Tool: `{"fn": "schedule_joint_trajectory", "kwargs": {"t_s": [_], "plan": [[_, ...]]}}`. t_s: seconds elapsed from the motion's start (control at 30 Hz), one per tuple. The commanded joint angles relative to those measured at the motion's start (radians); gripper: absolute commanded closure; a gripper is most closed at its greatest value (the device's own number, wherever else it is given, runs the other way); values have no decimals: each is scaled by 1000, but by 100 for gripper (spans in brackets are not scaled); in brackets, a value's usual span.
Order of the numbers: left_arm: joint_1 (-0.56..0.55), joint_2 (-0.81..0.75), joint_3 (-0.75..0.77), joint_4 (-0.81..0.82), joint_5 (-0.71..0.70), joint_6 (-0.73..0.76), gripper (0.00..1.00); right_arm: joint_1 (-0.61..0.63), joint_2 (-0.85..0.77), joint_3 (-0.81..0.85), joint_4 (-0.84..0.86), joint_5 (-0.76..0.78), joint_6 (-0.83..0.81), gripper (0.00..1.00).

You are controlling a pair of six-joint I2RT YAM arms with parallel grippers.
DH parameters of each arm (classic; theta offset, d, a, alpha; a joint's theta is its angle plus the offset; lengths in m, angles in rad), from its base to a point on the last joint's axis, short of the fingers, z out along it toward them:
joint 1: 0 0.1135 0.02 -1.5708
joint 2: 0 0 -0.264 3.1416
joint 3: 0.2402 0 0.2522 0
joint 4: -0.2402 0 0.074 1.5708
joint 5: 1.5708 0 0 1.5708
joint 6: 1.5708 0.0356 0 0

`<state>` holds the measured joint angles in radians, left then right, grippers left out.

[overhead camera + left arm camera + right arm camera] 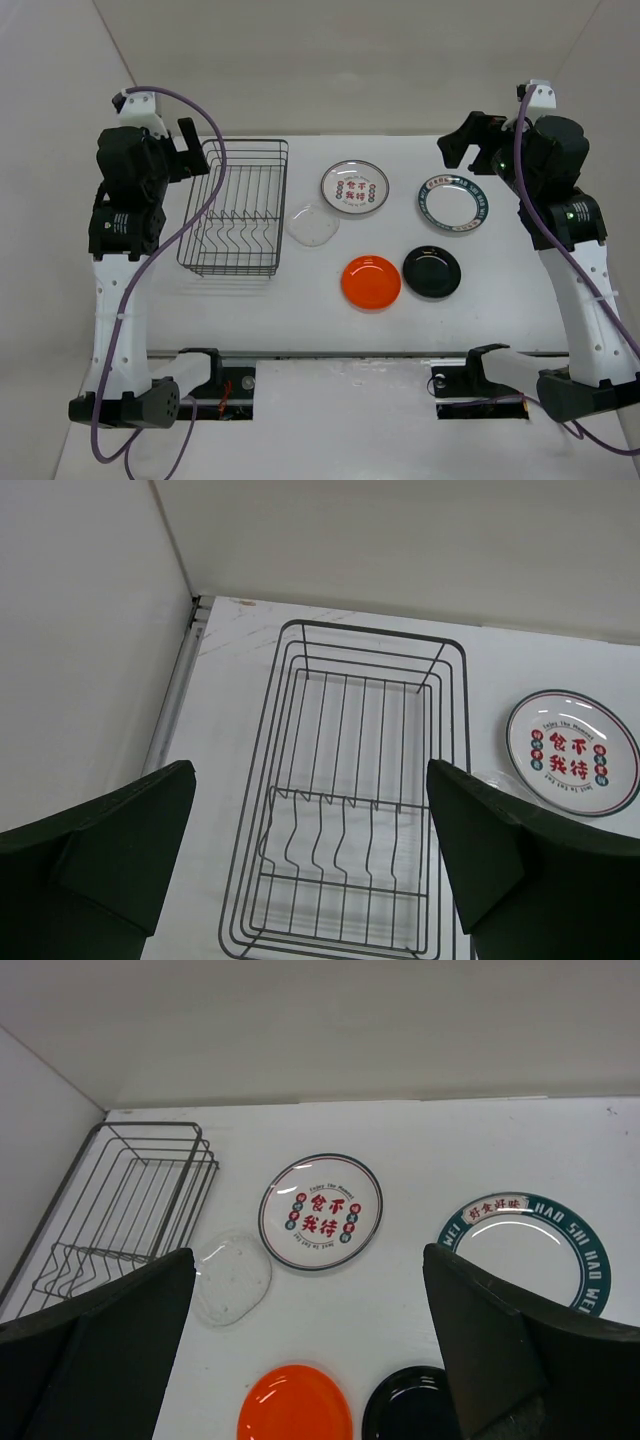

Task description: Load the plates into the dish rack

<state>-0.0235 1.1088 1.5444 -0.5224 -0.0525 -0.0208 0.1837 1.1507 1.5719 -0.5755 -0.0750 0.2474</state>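
Observation:
I will next lower my right gripper to its left in the top view, onto the rim of the red-character plate opposite the clear plate.
The black wire dish rack stands empty at the left of the table; it also shows in the left wrist view. Five plates lie flat to its right: white with red characters, green-rimmed, clear, orange and black. My left gripper is open and empty, raised over the rack's far left. My right gripper is open and empty, raised behind the green-rimmed plate. The right wrist view shows the red-character plate, clear plate, orange plate and black plate.
White walls close in the table at the left, back and right. Both arm bases sit at the near edge, with purple cables looping along the arms. Bare white tabletop lies in front of the plates and the rack.

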Motion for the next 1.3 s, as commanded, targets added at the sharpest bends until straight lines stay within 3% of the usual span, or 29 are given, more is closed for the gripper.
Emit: {"fn": "schedule_joint_trajectory", "kwargs": {"t_s": [0.0, 0.23, 0.33, 0.4, 0.57, 0.7, 1.03, 1.27], "plan": [[17, -9, 17, 27, 13, -21, 0, -4, -23, 33, 39, 18, 0, 0], [48, 10, 17, 27, -17, -57, 0, -13, -14, -57, 142, 21, 9, 0], [59, 22, 17, 27, -26, -67, 0, -53, 41, -148, 288, -148, 9, 0], [59, 31, 17, 36, -12, -48, 0, -78, 174, -148, 324, -308, 21, 0], [59, -1, -10, 36, -1, -24, 0, -99, 464, -84, 367, -420, 9, 1], [68, -30, -41, 48, -1, -15, 0, -112, 709, 11, 385, -531, -2, 14], [109, -30, -41, 48, 52, -14, 0, -112, 948, 223, 310, -528, -20, 16], [119, -30, -41, 39, 62, -5, 0, -101, 1049, 246, 295, -490, -31, 16]]}}
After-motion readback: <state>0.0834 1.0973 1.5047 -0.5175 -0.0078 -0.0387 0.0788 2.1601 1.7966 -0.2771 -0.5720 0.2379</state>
